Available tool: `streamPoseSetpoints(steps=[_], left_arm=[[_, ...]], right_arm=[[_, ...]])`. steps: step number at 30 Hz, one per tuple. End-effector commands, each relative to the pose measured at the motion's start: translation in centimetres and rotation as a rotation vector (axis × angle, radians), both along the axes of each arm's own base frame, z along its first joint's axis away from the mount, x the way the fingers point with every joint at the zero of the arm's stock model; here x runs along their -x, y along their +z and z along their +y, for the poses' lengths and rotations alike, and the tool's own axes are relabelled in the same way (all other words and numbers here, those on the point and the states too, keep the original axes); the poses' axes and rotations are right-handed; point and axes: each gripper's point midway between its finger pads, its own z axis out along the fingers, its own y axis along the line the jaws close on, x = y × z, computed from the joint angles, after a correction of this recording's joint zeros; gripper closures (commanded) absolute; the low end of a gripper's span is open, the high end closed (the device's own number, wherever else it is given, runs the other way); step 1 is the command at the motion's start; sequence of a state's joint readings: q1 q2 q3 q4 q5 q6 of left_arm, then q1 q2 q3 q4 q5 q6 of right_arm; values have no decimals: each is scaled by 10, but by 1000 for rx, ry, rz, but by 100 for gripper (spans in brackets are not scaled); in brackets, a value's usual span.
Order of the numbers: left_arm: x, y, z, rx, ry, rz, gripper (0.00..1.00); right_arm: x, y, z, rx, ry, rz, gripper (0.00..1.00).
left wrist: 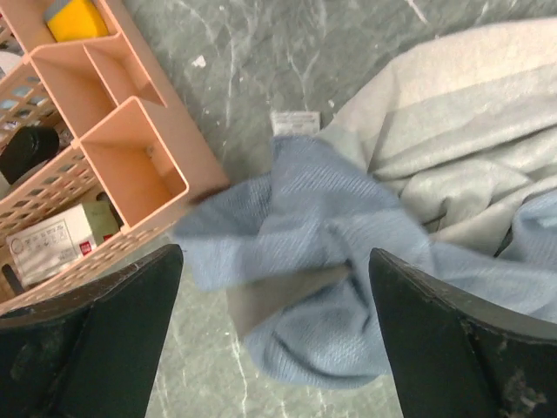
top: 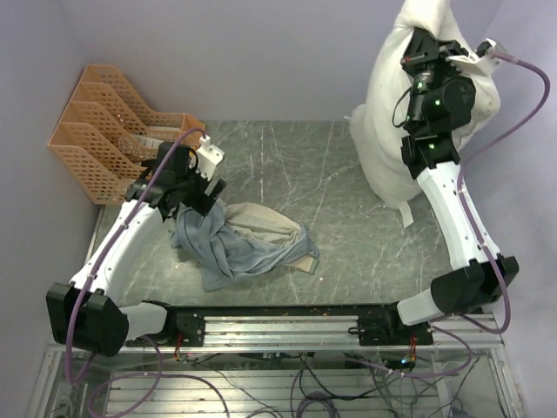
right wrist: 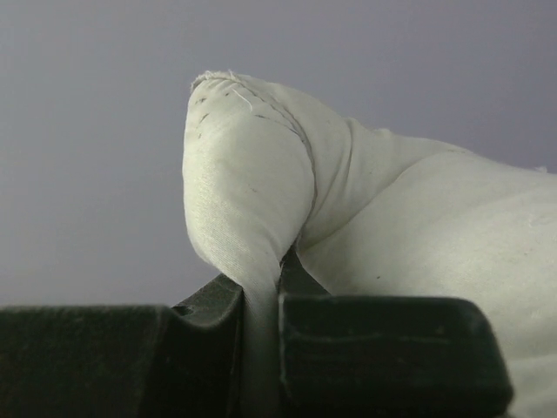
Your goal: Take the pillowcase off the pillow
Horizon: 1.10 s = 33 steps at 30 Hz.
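My right gripper should next lower the pinched corner toward the open tabletop (top: pixel 425 223) beside the pillow's lower end and let go of it there, since that spot is below.
The blue-grey and tan pillowcase (top: pixel 248 241) lies crumpled on the table at the near left, apart from the pillow. My left gripper (top: pixel 198 198) hovers over its left end, open and holding nothing; in the left wrist view the pillowcase (left wrist: pixel 365 226) bunches between and beyond the two spread fingers (left wrist: pixel 91 340). The off-white pillow (top: pixel 387 122) hangs upright at the back right, its lower end on the table. My right gripper (top: pixel 428 54) is shut on the pillow's top corner (right wrist: pixel 252 200), the fabric pinched between its jaws.
A peach plastic file rack (top: pixel 104 131) stands at the back left, close to the left gripper; in the left wrist view the rack (left wrist: pixel 96 139) holds a yellow item and a small white box. The grey marble tabletop (top: pixel 296 165) is backed by a lilac wall.
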State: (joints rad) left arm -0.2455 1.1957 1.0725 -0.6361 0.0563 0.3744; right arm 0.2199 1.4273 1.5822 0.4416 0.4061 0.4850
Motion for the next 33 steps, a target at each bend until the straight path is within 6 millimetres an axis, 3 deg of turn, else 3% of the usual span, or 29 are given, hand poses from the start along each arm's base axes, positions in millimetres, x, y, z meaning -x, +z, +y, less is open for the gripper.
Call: streamPoseSetpoints(steps=[1,4,7,9,12,16,20,23,26,30,32,33], left_arm=[[-10,23,-18,91,5,4,0],[-13,28,-10,45,23,-8,0],[-9,28,1,11,45,8,0],[-10,30,12,10,79,3,1],[-11,36,27,25,117,-22,1],[-8,40,37,27,134,-44,0],[-1,43,37,47,137,-45,0],[3,47,39,55,145,-60,0],[5,53,45,69,176,-82,1],[5,62,52,89,206,-109,0],[2,67,57,96,236,-145,0],[0,70,60,101,253,-163,0]], right_arm=[[44,100,14,-172,214,-318,100],[34,108,-8,-277,236,-321,100],[15,93,-40,-443,323,-300,100],[1,71,-62,-531,371,-260,100],[-15,15,-90,-566,264,-139,100],[-34,-94,-101,-548,145,91,100],[-45,-242,-91,-533,116,378,100],[-33,-356,-85,-497,53,604,100],[-25,-409,-69,-380,31,745,98],[-33,-434,-42,-190,20,882,53],[-36,-436,-35,-131,8,919,24],[-35,-433,-35,-106,-10,928,3]])
